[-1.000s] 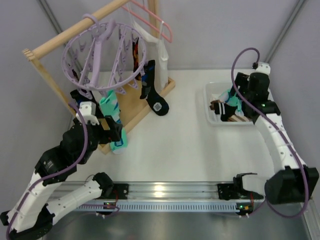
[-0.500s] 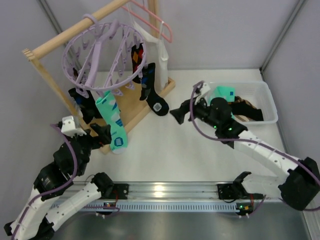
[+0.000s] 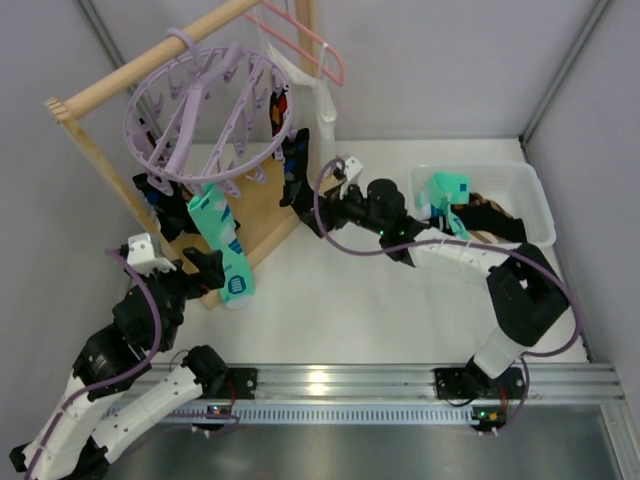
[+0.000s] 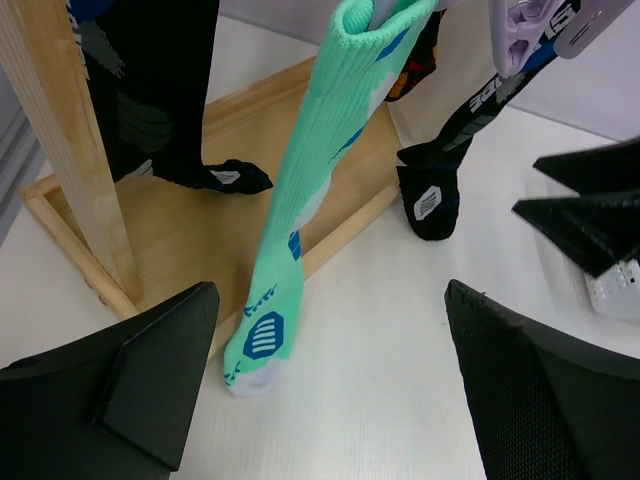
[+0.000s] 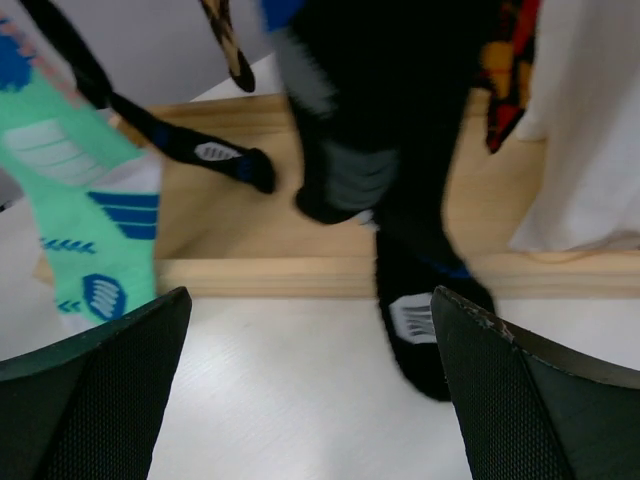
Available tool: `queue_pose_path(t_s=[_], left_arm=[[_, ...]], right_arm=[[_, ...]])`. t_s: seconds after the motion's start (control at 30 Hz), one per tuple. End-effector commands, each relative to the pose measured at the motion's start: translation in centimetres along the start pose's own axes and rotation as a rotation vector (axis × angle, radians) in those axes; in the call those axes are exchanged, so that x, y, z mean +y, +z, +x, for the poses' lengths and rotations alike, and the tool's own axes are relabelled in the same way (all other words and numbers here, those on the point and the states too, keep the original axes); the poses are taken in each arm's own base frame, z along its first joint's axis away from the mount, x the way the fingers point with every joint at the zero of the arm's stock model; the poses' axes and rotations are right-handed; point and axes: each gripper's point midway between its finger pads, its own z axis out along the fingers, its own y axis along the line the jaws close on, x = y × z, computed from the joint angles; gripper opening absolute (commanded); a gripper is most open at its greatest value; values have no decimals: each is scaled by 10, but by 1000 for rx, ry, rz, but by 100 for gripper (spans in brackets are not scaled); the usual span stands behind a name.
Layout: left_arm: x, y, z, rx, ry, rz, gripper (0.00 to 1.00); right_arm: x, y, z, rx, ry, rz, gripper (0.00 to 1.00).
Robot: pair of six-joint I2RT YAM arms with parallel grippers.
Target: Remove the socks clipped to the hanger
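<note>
The labelled black sock's lower part above the label hangs beyond my open fingers, so my right gripper should go outward beside the sock, then in onto that part.
The lavender hanger [image 3: 205,110] hangs from the wooden rail with socks clipped to it. A mint-green sock [image 3: 225,250] [image 4: 320,200] [image 5: 70,210] dangles with its toe on the table. A black sock with a white label [image 4: 430,195] [image 5: 420,290] hangs by the frame's base, and another black sock [image 3: 155,200] [image 4: 160,110] hangs at the far left. My left gripper [image 3: 205,265] [image 4: 330,400] is open, raised, just in front of the mint sock. My right gripper [image 3: 318,200] [image 5: 310,400] is open and empty, right in front of the labelled black sock.
The wooden rail frame [image 3: 130,70] stands on a flat wooden base [image 4: 200,230]. A pink coat hanger [image 3: 310,45] and a long white cloth [image 3: 322,120] hang at the rail's far end. A white tray [image 3: 535,200] at the right holds a mint sock [image 3: 445,190] and dark socks.
My right arm has swung from the tray across to the hanging black sock, its jaws opening on the way. The left arm moved a little to the left. The hanger has turned a little.
</note>
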Motion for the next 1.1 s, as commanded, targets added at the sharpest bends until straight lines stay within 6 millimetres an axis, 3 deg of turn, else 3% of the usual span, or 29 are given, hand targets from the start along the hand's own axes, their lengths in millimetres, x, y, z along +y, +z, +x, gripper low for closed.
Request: queue_pose_path(t_s=[0.0,0.03,0.07,0.13,0.17,0.2,0.23,0.27,0.33,0.37,0.4,0.5,0.63,0.73,0.77,0.8,0.87,0.9,0.93,0.97,1.0,1.03,1.07], left_arm=[[-7,3,-5,-23,-25,20,98],[-7,3,-5,-23,-24,18,98],[-7,3,-4,-20,-22,18,98],[-7,4,-4,-18,-19,19,98],[-7,4,-3,-16,-16,16,98],[-7,4,-3,-15,-13,16,98],[-7,5,-3,-14,-13,15,98],[-8,5,-2,-11,-11,17,98],[-9,6,-1,-5,-6,19,98],[-9,6,-1,-4,-4,18,98],[-10,7,1,3,2,17,98],[-11,9,2,9,14,11,98],[-11,11,4,16,19,8,98],[-11,10,2,12,13,10,98],[-12,9,2,14,12,19,98],[-13,9,2,15,13,24,98],[-15,6,-3,8,6,42,98],[-17,4,-6,5,0,54,98],[-21,0,-15,-6,-16,75,98],[-25,0,-17,0,-17,89,98],[-35,-3,-20,14,-23,135,98],[-43,-7,-32,9,-33,166,98],[-53,-4,-33,34,-20,184,98]], right_arm=[[-34,12,-33,-83,-49,-150,99],[-42,16,-38,-85,-62,-165,99],[-53,23,-23,-49,-71,-175,99],[-66,30,-25,-16,-89,-210,99],[-75,39,-10,19,-126,-221,98],[-75,43,-7,33,-139,-240,97],[-76,49,-17,20,-162,-253,97],[-79,57,-1,53,-164,-269,97],[-84,66,-5,42,-174,-288,96],[-87,73,7,58,-161,-300,95],[-90,78,3,46,-165,-311,95],[-90,89,15,38,-127,-343,90],[-81,97,26,-2,-72,-374,76],[-70,101,28,-16,-74,-405,59],[-66,101,26,-25,-71,-411,38],[-63,100,29,-25,-66,-412,26],[-59,95,14,-71,-66,-398,4],[-60,89,22,-63,-47,-379,1],[-55,79,-4,-127,-70,-367,0],[-57,71,9,-112,-45,-323,0],[-56,63,5,-130,-44,-301,0],[-48,49,-23,-195,-59,-286,0],[-45,41,-27,-211,-52,-266,0]])
